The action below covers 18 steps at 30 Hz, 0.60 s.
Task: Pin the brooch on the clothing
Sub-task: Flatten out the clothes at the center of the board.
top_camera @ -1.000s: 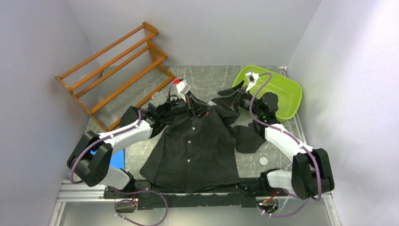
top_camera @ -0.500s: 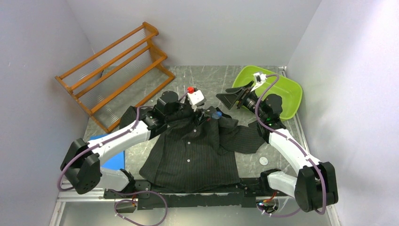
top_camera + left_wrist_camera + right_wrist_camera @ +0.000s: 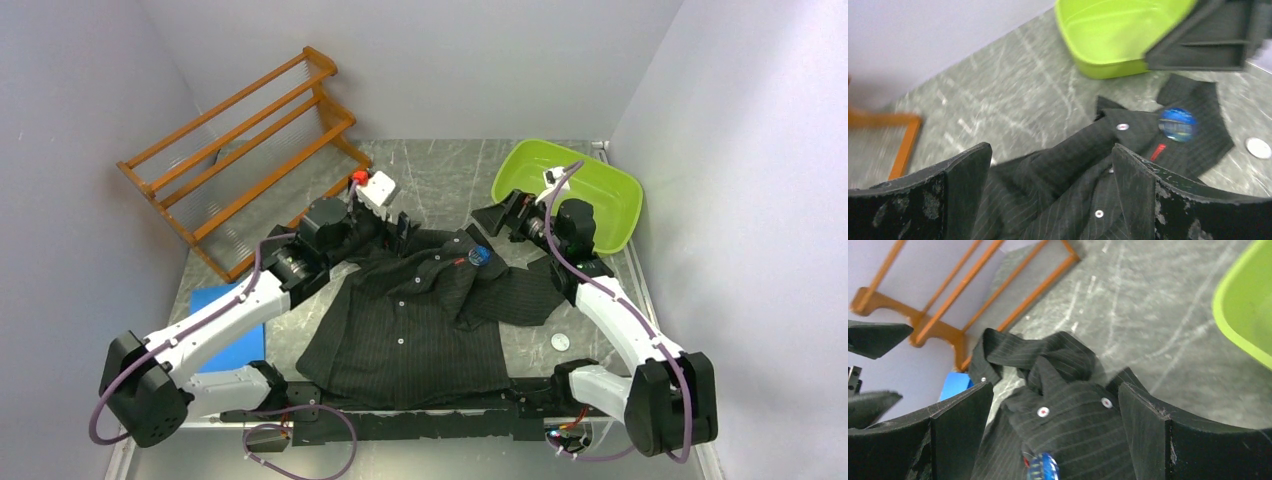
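My open right gripper moves down next onto the shirt's shoulder, on the green tub's side, and closes, since that fabric lies bunched beside the brooch [image 3: 479,256].
The clothing [image 3: 410,320], a black pinstriped shirt with white buttons, lies front-up on the table. A round blue brooch [image 3: 479,256] sits on its chest by the collar, just right of the red chest mark [image 3: 1158,151]. The brooch [image 3: 1177,123] shows in the left wrist view and at the bottom edge of the right wrist view [image 3: 1044,467]. My left gripper [image 3: 401,227] hovers open over the collar's left side, nothing between its fingers [image 3: 1135,190]. My right gripper [image 3: 497,218] stands open just right of the collar, holding nothing.
A wooden rack [image 3: 240,150] stands at the back left. The green tub [image 3: 570,195] sits back right, close behind the right wrist. A flat blue object [image 3: 235,320] lies left of the shirt and a small pale disc [image 3: 560,341] right of it.
The left gripper went from shut at the collar to open and drew back to the left. The right gripper pulled back toward the tub. The shirt settled, and the brooch now shows on it.
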{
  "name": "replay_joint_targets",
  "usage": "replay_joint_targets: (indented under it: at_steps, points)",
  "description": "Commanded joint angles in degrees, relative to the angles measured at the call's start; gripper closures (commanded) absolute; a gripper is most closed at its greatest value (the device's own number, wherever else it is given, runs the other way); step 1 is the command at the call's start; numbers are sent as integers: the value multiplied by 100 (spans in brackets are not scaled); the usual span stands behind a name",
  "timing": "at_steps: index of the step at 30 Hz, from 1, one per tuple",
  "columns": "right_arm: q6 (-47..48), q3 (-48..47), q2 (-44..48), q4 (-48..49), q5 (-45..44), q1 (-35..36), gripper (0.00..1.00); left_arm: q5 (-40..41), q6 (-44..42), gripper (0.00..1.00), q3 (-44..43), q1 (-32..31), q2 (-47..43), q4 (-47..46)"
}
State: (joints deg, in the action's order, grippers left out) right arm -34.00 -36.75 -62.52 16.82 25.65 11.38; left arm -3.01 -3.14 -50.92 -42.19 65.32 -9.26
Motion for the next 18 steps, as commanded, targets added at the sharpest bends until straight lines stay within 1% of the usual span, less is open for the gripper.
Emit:
replay_joint_targets:
  at_steps: [1, 4, 7, 9, 11, 13, 16, 18]
  points:
    - [151, 25, 74, -965, -462, -165, 0, 769, 1565, 5, -459, 590, 404, 1221]
    - [226, 60, -5, -1387, -516, -299, 0, 693, 2376, 5, -850, 1026, 1016, 2132]
    - [195, 112, -99, -1648, -528, -466, 0, 203, 2766, 5, -1251, 1374, 1710, 2763]
    - [250, 111, -229, -1848, -558, -614, 0, -138, 2993, 5, -1375, 1538, 2065, 2834]
    - [422, 18, -415, -2075, -596, -752, 0, -498, 3142, 5, -1397, 1697, 2344, 2696]
    - [565, -94, -622, -2211, -460, -863, 1, -736, 3243, 9, -1479, 1815, 2645, 2630]
    - [771, -324, -1021, -2416, -91, -888, 5, -837, 3175, 13, -1764, 1879, 3095, 2797]
    - [821, -370, -1307, -2302, 258, -883, 9, -769, 3100, 15, -1946, 1881, 3401, 2958]
